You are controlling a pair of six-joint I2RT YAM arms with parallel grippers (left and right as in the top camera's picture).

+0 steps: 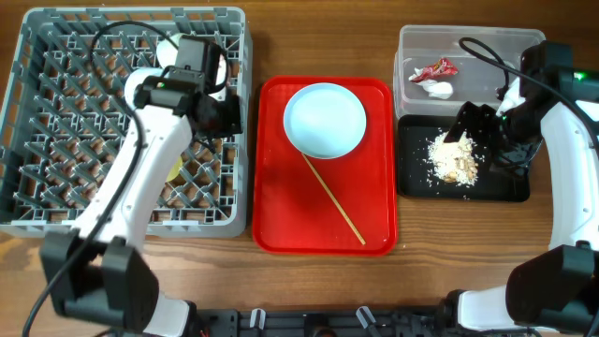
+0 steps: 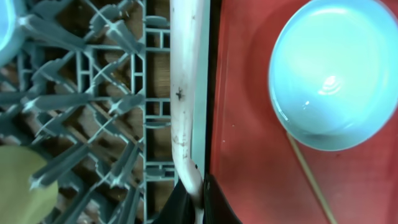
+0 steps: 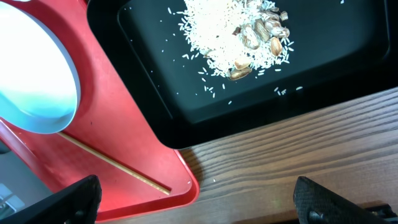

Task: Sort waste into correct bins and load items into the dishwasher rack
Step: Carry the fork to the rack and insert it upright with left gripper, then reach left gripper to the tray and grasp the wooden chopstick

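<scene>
The narrow slot inside the rack's side [image 1: 227, 161] [image 2: 160, 93] is just below my left gripper, so my left gripper will go down toward it next and let go of the white plastic fork there.
My left gripper [image 1: 223, 112] is over the right wall of the grey dishwasher rack [image 1: 56, 122]. In the left wrist view it [image 2: 198, 202] is shut on a white plastic utensil [image 2: 186, 93], which lies along the rack's edge [image 2: 155, 124]. A round pale-blue plate [image 1: 325, 119] and a thin wooden chopstick [image 1: 333, 198] lie on the red tray [image 1: 281, 215]. My right gripper [image 1: 473, 126] is open and empty above the black tray [image 1: 505, 187], which holds beige food scraps [image 1: 451, 159]. The clear tub [image 1: 468, 42] holds the red wrapper [image 1: 433, 68] and white tissue [image 1: 438, 88].
A yellow cup [image 1: 176, 171] sits in the rack and also shows in the left wrist view [image 2: 18, 186]. A white cup [image 1: 171, 47] sits at the rack's far side. The right wrist view shows the black tray's corner [image 3: 155, 118], the red tray's corner [image 3: 180, 180] and bare wooden table [image 3: 298, 149].
</scene>
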